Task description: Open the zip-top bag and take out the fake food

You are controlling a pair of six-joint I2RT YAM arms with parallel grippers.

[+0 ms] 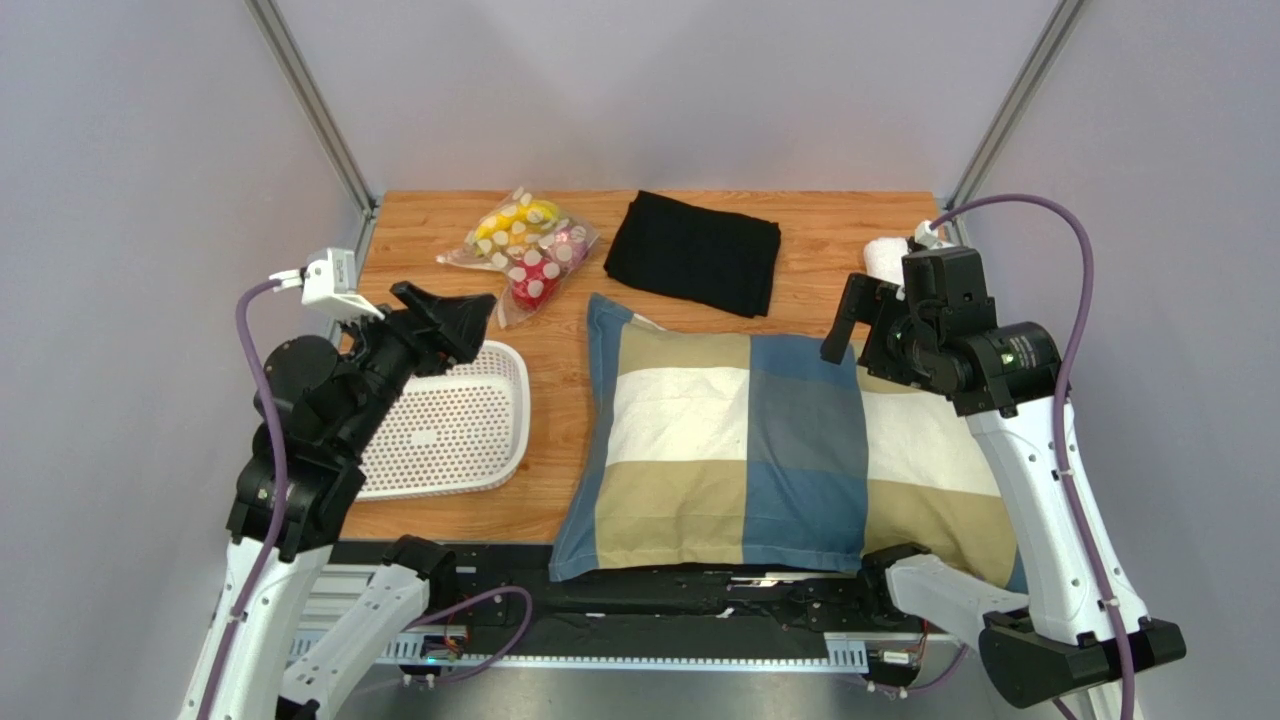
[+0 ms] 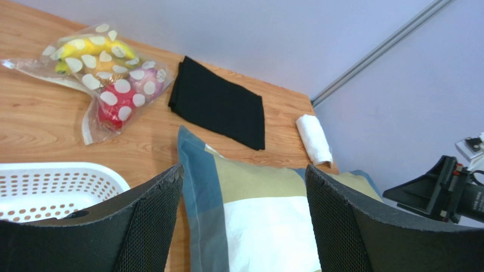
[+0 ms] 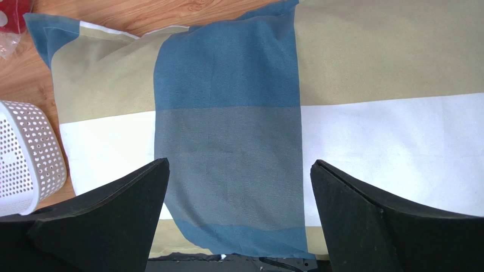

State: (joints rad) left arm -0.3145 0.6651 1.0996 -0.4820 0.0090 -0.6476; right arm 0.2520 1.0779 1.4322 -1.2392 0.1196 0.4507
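Observation:
My left gripper will move outward and down onto the zip's white slider (image 1: 443, 258) (image 2: 8, 64), because it sits at the bag corner farthest from the black cloth.
The clear zip-top bag (image 1: 522, 246) with whitish spots lies at the back left of the table, closed, with the fake food inside: yellow bananas (image 2: 91, 50), a red pepper (image 2: 116, 105) and a pinkish onion (image 2: 145, 79). My left gripper (image 1: 463, 318) is open and empty, raised above the white tray, short of the bag; it also shows in the left wrist view (image 2: 244, 175). My right gripper (image 1: 846, 323) is open and empty, held above the pillow's right half; it also shows in the right wrist view (image 3: 240, 170).
A checked blue, tan and white pillow (image 1: 721, 443) fills the table's middle and right front. A white perforated tray (image 1: 451, 428) sits at the left. A folded black cloth (image 1: 694, 251) lies at the back middle, and a white rolled towel (image 1: 887, 258) at the back right.

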